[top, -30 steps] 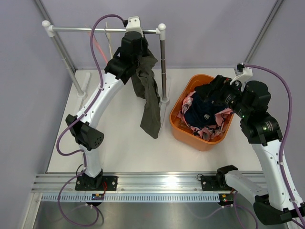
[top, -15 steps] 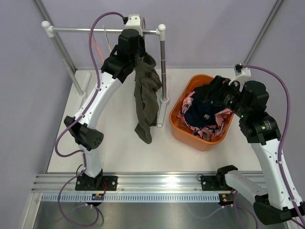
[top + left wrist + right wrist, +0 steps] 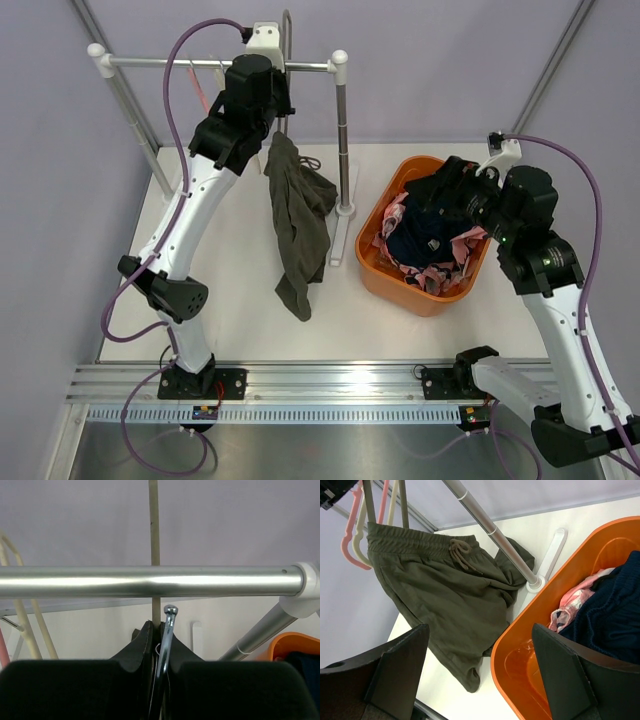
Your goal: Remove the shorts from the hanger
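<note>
I should move my right gripper across from the basket toward the olive green shorts, onto the cloth below their waistband (image 3: 278, 152) (image 3: 380, 541), while my left gripper holds the hook.
The olive green shorts (image 3: 295, 220) hang from a hanger whose metal hook (image 3: 170, 612) is pinched in my left gripper (image 3: 159, 630). That gripper (image 3: 277, 100) is just below and in front of the rail (image 3: 150, 580). The shorts also show in the right wrist view (image 3: 445, 585), waistband up, their lower end on the table. The navy shorts (image 3: 420, 235) and the pink blotched shorts (image 3: 395, 215) lie in the orange basket (image 3: 385, 275). My right gripper (image 3: 440, 185) is open and empty above the basket's left rim (image 3: 520, 650).
The rack's upright post (image 3: 343, 130) stands between the hanging shorts and the basket, on a white foot (image 3: 555, 550). Empty pink and cream hangers (image 3: 350, 540) hang at the rail's left part. Purple walls close in the left and back.
My left gripper has risen and moved back-left to the rail, carrying the hanger. The olive shorts moved left with it. The right arm has hardly moved.
</note>
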{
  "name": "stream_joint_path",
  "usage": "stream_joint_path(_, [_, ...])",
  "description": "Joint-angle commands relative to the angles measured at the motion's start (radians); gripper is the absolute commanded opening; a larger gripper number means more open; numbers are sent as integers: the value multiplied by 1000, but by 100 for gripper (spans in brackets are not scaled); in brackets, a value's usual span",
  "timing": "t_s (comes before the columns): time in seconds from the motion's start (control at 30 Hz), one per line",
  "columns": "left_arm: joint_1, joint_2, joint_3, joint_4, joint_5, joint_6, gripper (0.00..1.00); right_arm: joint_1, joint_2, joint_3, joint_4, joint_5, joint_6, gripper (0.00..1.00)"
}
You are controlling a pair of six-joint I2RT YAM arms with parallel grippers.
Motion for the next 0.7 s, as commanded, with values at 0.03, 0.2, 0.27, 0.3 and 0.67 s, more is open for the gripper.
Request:
stream_joint_path(0.03, [9,-53,43,7,40,16,6,9,15,-13,70,-58,-8,93])
stream_joint_path(0.2, [9,-50,43,-15,53,22,6,70,92,27,104,-123,-65,94])
stream_joint_path(0.27, [10,-48,46,-20,57,24,6,185,161,73,81,-25,-117,95])
stream_joint_path(0.3, [10,-48,49,-23,59,24,6,227,181,81,81,15,-128,94])
stream_joint_path(0.67, [14,-31,60,-30,82,16,6,548,393,49,421,359,-175,95])
